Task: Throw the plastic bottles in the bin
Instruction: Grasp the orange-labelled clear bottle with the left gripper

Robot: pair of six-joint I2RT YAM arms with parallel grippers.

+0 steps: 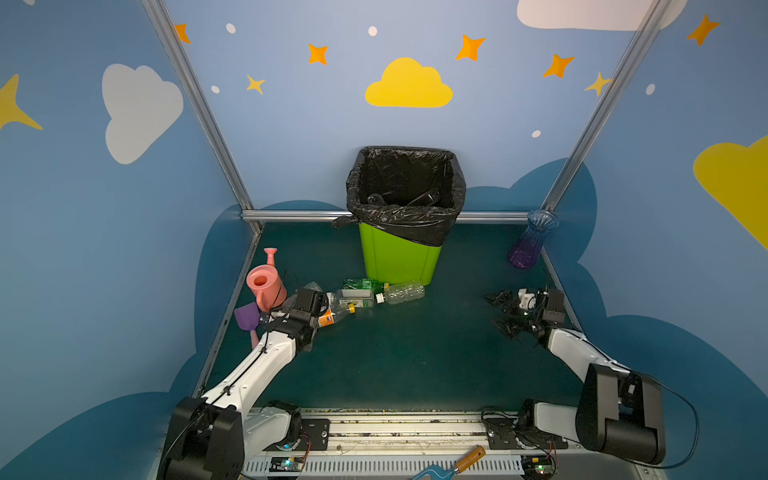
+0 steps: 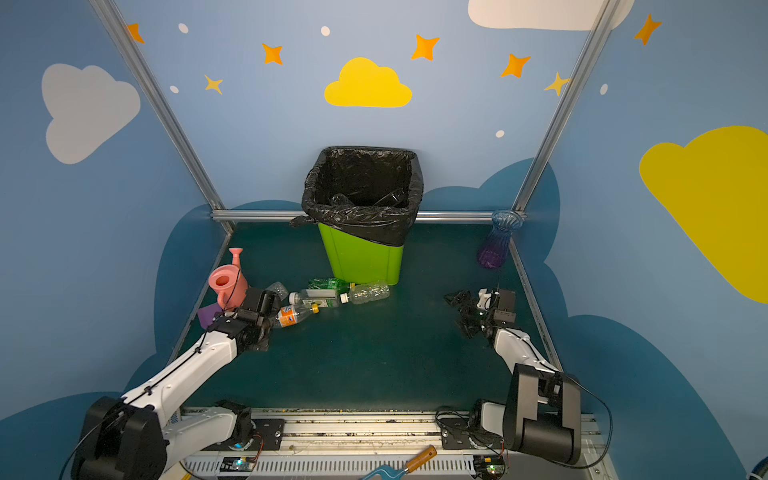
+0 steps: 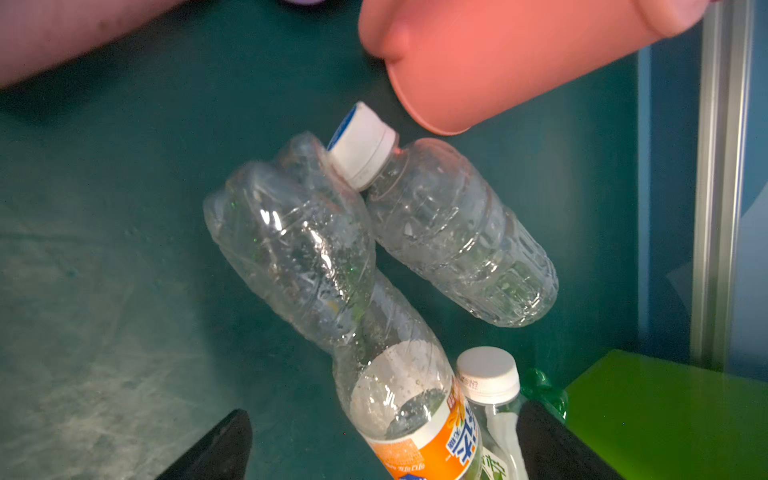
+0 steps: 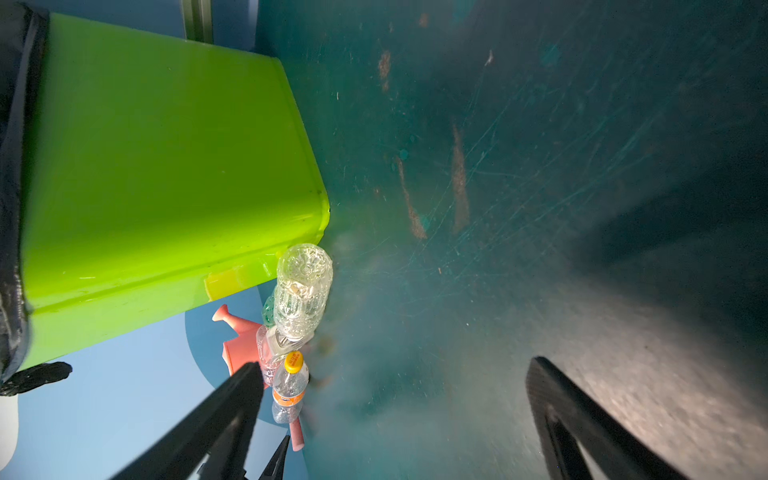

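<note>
I will lower my left gripper onto the middle of the orange-labelled bottle at the orange label [image 2: 286,316] [image 3: 412,432] and close around it, because the bottle is right below the gap between my open fingers.
The lime-green bin [image 1: 399,257] with its black liner stands at the back centre, and dark bottles lie inside [image 1: 424,197]. Several plastic bottles lie in front of it on its left side: a green one [image 1: 361,283], a clear ribbed one [image 1: 403,291], a white-labelled one [image 1: 351,296] and an orange-labelled one [image 1: 334,316]. My left gripper [image 3: 384,409] is open, its jaws wide to either side of the orange-labelled bottle [image 3: 415,419] and a white-capped bottle [image 3: 490,382]. A clear bottle [image 3: 449,232] lies further on. My right gripper [image 1: 498,313] hangs open over bare floor at the right.
A pink watering can [image 1: 266,284] and a purple shovel [image 1: 248,318] sit right beside my left wrist by the left wall. A blue-purple vase [image 1: 530,241] stands in the back right corner. A wooden-handled tool [image 1: 457,461] lies on the front rail.
</note>
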